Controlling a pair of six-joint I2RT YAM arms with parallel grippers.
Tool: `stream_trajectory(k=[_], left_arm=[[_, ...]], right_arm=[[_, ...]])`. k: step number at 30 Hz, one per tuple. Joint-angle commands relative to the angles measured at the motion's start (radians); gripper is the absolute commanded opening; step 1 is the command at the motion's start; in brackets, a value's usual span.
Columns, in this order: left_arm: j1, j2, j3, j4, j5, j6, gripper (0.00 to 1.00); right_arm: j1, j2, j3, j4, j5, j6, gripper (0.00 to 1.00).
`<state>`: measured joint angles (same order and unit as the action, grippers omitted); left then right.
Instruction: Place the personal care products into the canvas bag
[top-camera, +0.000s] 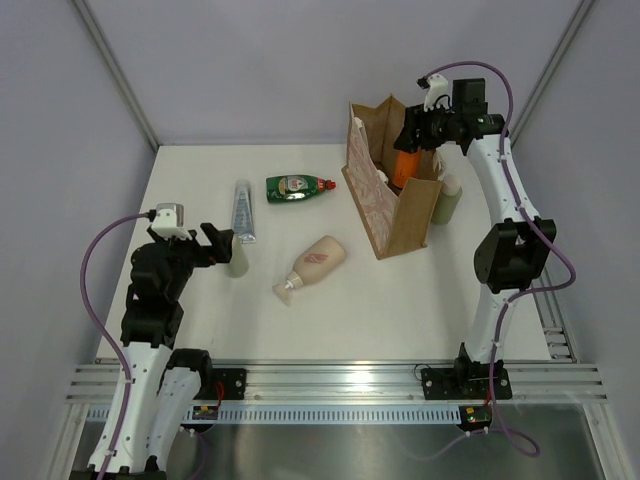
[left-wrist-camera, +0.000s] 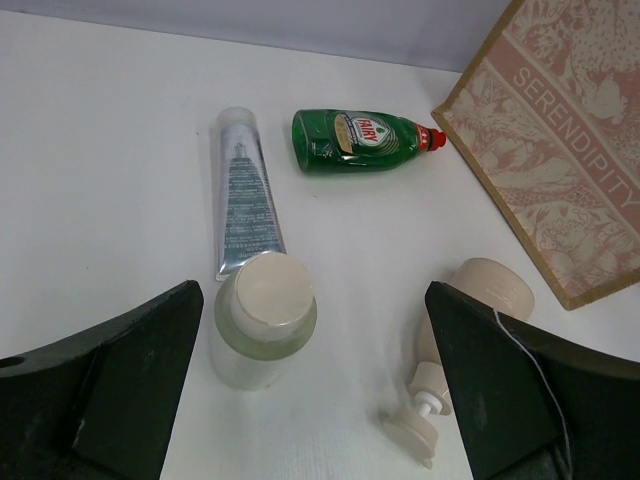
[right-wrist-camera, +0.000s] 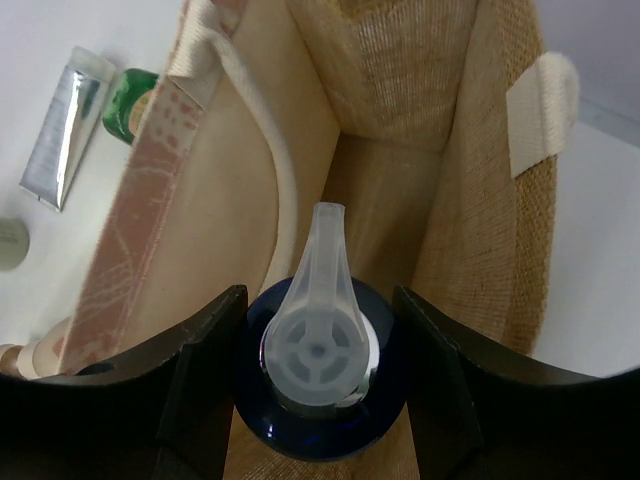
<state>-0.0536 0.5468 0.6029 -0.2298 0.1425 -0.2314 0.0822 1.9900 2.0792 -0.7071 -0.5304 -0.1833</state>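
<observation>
The bag's bottom shows bare below, so my right gripper will lower the orange dark-blue-capped bottle into the canvas bag (top-camera: 372, 200), back toward its near end, and release it.
The canvas bag (top-camera: 372, 200) stands upright at the back right, its pinkish patterned side also in the left wrist view (left-wrist-camera: 560, 150). My right gripper (top-camera: 412, 135) is shut on the orange dark-blue-capped bottle (top-camera: 403, 167), holding it upright in the bag's open mouth; the right wrist view shows its cap (right-wrist-camera: 318, 345) between my fingers above the bag's inside (right-wrist-camera: 400, 90). My left gripper (left-wrist-camera: 315, 400) is open above and beside an upright cream bottle (left-wrist-camera: 262, 320), not touching it. The silvery tube (left-wrist-camera: 245, 190), green bottle (left-wrist-camera: 360, 140) and beige pump bottle (left-wrist-camera: 470, 330) lie on the table.
A second cream bottle (top-camera: 448, 200) stands just right of the bag, outside it. The white table (top-camera: 200, 180) is closed in by grey walls at the back and sides. The bag's white handle tab (right-wrist-camera: 540, 110) hangs over its rim.
</observation>
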Motion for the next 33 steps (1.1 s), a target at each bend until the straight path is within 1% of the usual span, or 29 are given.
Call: stream_trajectory(k=[1, 3, 4, 6, 7, 8, 9, 11, 13, 14, 15, 17, 19, 20, 21, 22, 23, 24, 25, 26, 27, 28, 29, 30, 31, 32, 33], left_arm=[[-0.005, 0.004, 0.012, 0.070, 0.051, 0.023, 0.99], [-0.005, 0.008, 0.012, 0.078, 0.075, 0.023, 0.99], [-0.005, 0.010, 0.011, 0.084, 0.113, 0.020, 0.99], [-0.005, 0.013, 0.006, 0.108, 0.161, 0.014, 0.99], [-0.005, 0.015, 0.005, 0.118, 0.216, 0.006, 0.99], [-0.005, 0.015, 0.005, 0.135, 0.242, 0.001, 0.99], [-0.006, 0.015, 0.003, 0.141, 0.290, -0.003, 0.99], [-0.009, 0.013, -0.002, 0.162, 0.321, -0.017, 0.99], [-0.022, 0.010, -0.005, 0.176, 0.359, -0.029, 0.99], [-0.028, 0.013, -0.006, 0.188, 0.368, -0.034, 0.99], [-0.043, 0.015, -0.005, 0.188, 0.377, -0.039, 0.99], [-0.061, 0.028, 0.004, 0.170, 0.375, -0.043, 0.99], [-0.101, 0.062, 0.046, 0.118, 0.362, -0.037, 0.99], [-0.141, 0.076, 0.064, 0.098, 0.358, -0.034, 0.99], [-0.164, 0.097, 0.098, 0.083, 0.338, -0.031, 0.99], [-0.190, 0.105, 0.113, 0.052, 0.321, -0.022, 0.99], [-0.219, 0.113, 0.126, 0.040, 0.304, -0.016, 0.99], [-0.274, 0.131, 0.139, 0.027, 0.263, -0.011, 0.99], [-0.305, 0.142, 0.162, 0.005, 0.240, 0.001, 0.99], [-0.363, 0.154, 0.173, -0.009, 0.212, 0.009, 0.99], [-0.391, 0.166, 0.184, -0.020, 0.162, 0.015, 0.99], [-0.417, 0.191, 0.199, -0.040, 0.140, 0.030, 0.99], [-0.467, 0.202, 0.208, -0.051, 0.114, 0.036, 0.99], [-0.495, 0.214, 0.215, -0.058, 0.059, 0.041, 0.99], [-0.520, 0.234, 0.221, -0.072, 0.033, 0.053, 0.99], [-0.570, 0.245, 0.236, -0.081, 0.004, 0.058, 0.99], [-0.598, 0.255, 0.244, -0.091, -0.064, 0.070, 0.99]], right_arm=[[0.025, -0.062, 0.085, 0.069, 0.004, 0.002, 0.00], [0.034, -0.068, 0.012, 0.052, -0.002, -0.037, 0.00], [0.050, -0.077, -0.045, 0.025, 0.010, -0.103, 0.00], [0.070, -0.094, -0.120, 0.006, 0.035, -0.183, 0.01], [0.077, -0.103, -0.158, 0.005, 0.073, -0.252, 0.03], [0.091, -0.121, -0.226, 0.012, 0.096, -0.275, 0.06], [0.096, -0.128, -0.254, 0.024, 0.122, -0.310, 0.07], [0.099, -0.123, -0.298, 0.023, 0.182, -0.326, 0.11], [0.099, -0.105, -0.312, 0.006, 0.225, -0.335, 0.19], [0.099, -0.100, -0.315, 0.000, 0.231, -0.340, 0.25], [0.099, -0.096, -0.321, -0.005, 0.240, -0.337, 0.38], [0.100, -0.095, -0.338, -0.005, 0.237, -0.331, 0.44], [0.099, -0.097, -0.331, -0.014, 0.230, -0.308, 0.67], [0.099, -0.102, -0.324, -0.026, 0.225, -0.288, 0.78], [0.099, -0.109, -0.315, -0.037, 0.208, -0.277, 0.97], [0.099, -0.129, -0.288, -0.049, 0.199, -0.268, 0.99], [0.099, -0.138, -0.266, -0.063, 0.185, -0.262, 0.99], [0.099, -0.149, -0.245, -0.102, 0.175, -0.252, 0.99], [0.097, -0.170, -0.193, -0.121, 0.162, -0.249, 1.00], [0.097, -0.181, -0.162, -0.164, 0.161, -0.245, 0.99], [0.096, -0.191, -0.133, -0.185, 0.159, -0.243, 0.99], [0.087, -0.206, -0.076, -0.204, 0.149, -0.240, 1.00], [0.080, -0.211, -0.047, -0.225, 0.141, -0.237, 0.99], [0.073, -0.217, -0.019, -0.271, 0.136, -0.232, 0.99], [0.056, -0.233, 0.022, -0.290, 0.113, -0.231, 1.00], [0.045, -0.249, 0.030, -0.307, 0.104, -0.216, 0.99], [0.030, -0.272, 0.030, -0.307, 0.055, -0.209, 0.99]])
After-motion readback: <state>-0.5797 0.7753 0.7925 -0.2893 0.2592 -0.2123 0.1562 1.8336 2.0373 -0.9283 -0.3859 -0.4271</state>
